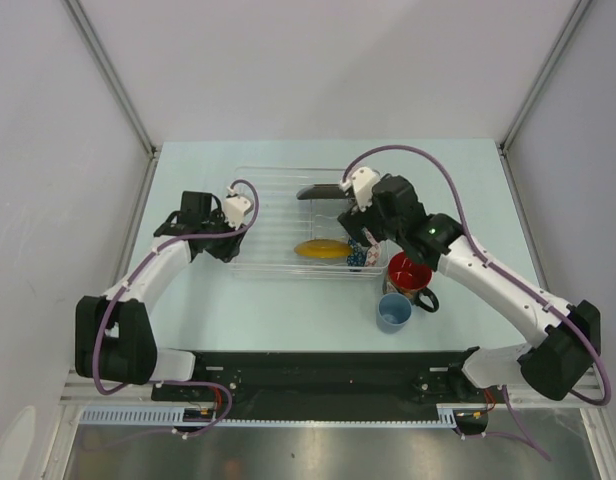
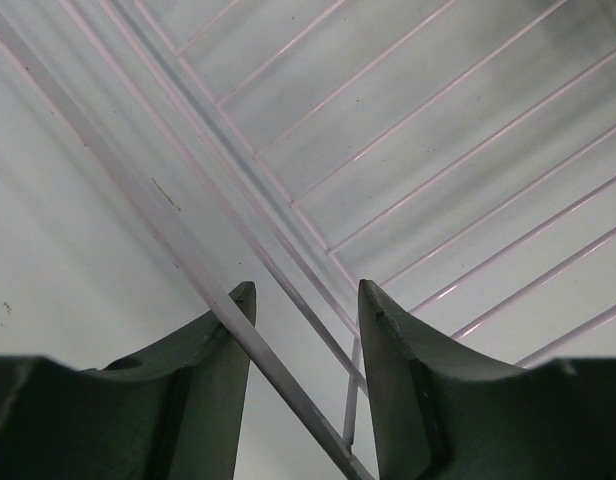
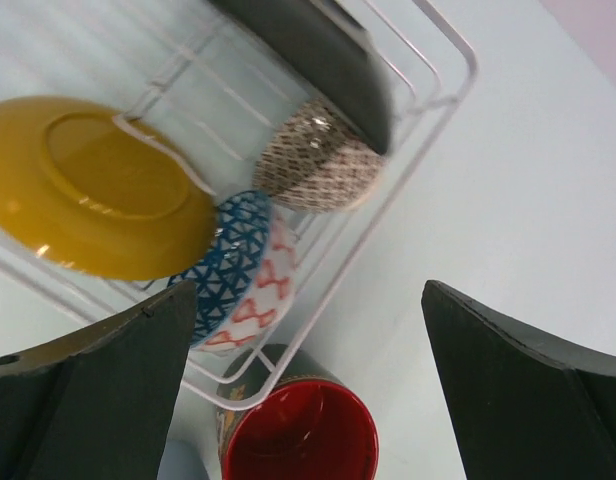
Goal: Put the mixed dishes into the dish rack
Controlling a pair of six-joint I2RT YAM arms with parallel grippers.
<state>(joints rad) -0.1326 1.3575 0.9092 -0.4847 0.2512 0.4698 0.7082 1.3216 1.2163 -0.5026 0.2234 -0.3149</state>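
My right gripper draws back and moves down onto the rim of the light-blue cup (image 1: 394, 312) next. It stays clear of the mug, since the cup stands below and back from it.
The clear dish rack (image 1: 273, 205) lies mid-table. In it the black square plate (image 1: 318, 190) stands on edge, with the yellow saucer (image 1: 321, 248) and the blue patterned bowl (image 1: 356, 258) near its front wall. The right wrist view shows the saucer (image 3: 88, 190), blue bowl (image 3: 233, 265), beige bowl (image 3: 313, 160) and plate (image 3: 318, 50) in the rack. The red-inside mug (image 3: 303, 440) (image 1: 408, 272) and the light-blue cup (image 1: 394, 312) stand outside it. My right gripper (image 1: 364, 243) (image 3: 308, 290) is open and empty above the rack's right end. My left gripper (image 1: 238, 250) (image 2: 306, 285) is open, straddling the rack's left rim (image 2: 188, 250).
The mug and cup stand close together on the table just off the rack's front right corner. White enclosure walls stand at the left, right and back. The arm bases sit along the near edge.
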